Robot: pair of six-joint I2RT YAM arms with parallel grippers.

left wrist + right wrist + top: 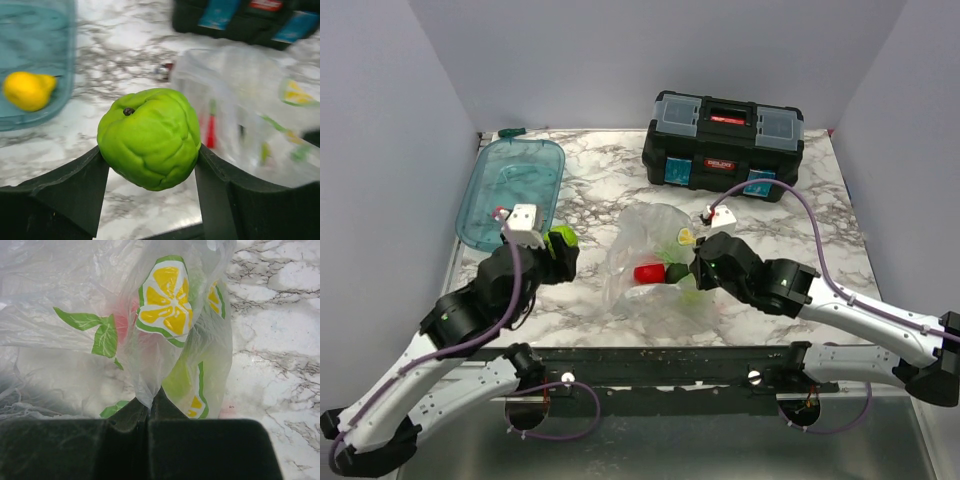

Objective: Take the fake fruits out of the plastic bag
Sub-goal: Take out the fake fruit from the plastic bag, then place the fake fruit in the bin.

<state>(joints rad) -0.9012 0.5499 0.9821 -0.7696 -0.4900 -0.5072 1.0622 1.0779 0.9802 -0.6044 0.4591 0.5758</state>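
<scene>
My left gripper will next move the lime-green fruit outward over the teal tub, and then it will lower the fruit inside beside the yellow fruit.
A lime-green fake fruit [149,130] hangs above the marble, and my left gripper [149,152] is shut on its sides; in the top view this fruit [563,238] sits just left of the plastic bag [640,245]. The bag is clear and crinkly with lemon prints. My right gripper [150,404] is shut on a pinched fold of the bag [75,340] at its right side. Inside the bag lie a red fruit [648,272] and a dark green one [676,271]. A yellow fruit [27,90] rests in the teal tub [55,30].
The teal tub [510,190] stands at the back left, beside my left arm. A black toolbox [725,143] stands at the back, behind the bag. Grey walls close in both sides and the rear of the marble table [820,230].
</scene>
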